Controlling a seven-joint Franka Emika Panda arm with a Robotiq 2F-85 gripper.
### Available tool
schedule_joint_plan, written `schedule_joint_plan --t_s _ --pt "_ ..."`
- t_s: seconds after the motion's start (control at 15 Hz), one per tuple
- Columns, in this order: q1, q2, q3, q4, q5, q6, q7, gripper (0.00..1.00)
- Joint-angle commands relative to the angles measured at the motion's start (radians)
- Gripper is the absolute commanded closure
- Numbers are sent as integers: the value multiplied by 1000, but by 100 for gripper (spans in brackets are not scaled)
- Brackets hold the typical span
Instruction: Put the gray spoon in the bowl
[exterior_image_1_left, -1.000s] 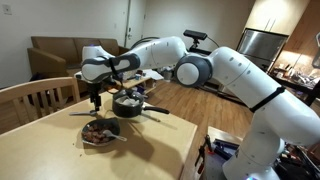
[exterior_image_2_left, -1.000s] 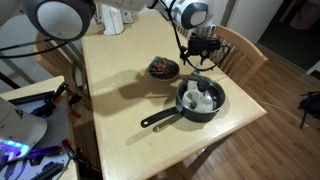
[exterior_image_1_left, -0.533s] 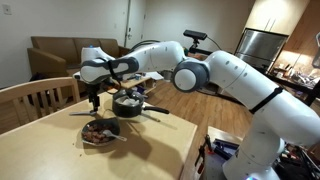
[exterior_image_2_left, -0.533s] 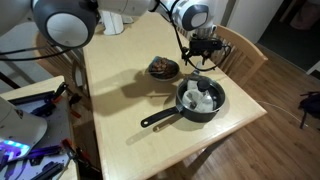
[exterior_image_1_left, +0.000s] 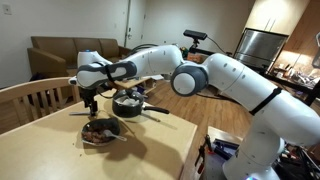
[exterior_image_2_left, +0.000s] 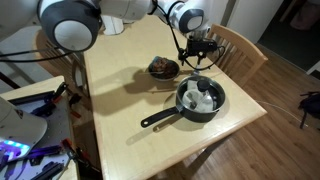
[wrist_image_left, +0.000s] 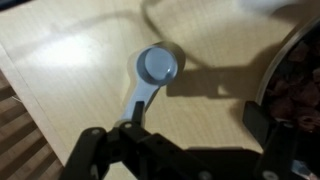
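The spoon's round head gets my gripper's hold next, though the handle lies near one finger. My gripper first shifts from the bowl (exterior_image_1_left: 99, 133) toward the spoon's round head.
The gray spoon (wrist_image_left: 156, 68) lies flat on the wooden table, its round head up in the wrist view and its handle running down toward my left finger. My gripper (wrist_image_left: 175, 135) is open and empty, hovering just over the table with the spoon's handle end near one finger. The dark reddish-brown bowl (wrist_image_left: 297, 95) shows at the right edge, close beside the gripper. In both exterior views the gripper (exterior_image_1_left: 90, 100) (exterior_image_2_left: 198, 57) hangs by the bowl (exterior_image_1_left: 99, 133) (exterior_image_2_left: 163, 68). The spoon (exterior_image_1_left: 80, 114) shows as a thin gray line.
A black pan (exterior_image_1_left: 128, 104) (exterior_image_2_left: 200, 98) with a long handle and white items inside stands next to the bowl. Wooden chairs (exterior_image_1_left: 35, 100) (exterior_image_2_left: 240, 50) stand against the table edges. A couch (exterior_image_1_left: 55, 52) is behind.
The arm has shifted a little toward the chair side of the table, over the spoon. Spoon, bowl and pan have not moved.
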Motion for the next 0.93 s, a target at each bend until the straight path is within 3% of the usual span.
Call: schedule_joint_plan --t_s 0.0,0.8,0.87 --pt "2 56 -20 102 -21 -23 -16 0" --pt "-24 166 -19 231 2 -35 -75 0" --pt "-23 172 -19 240 4 -37 -77 22"
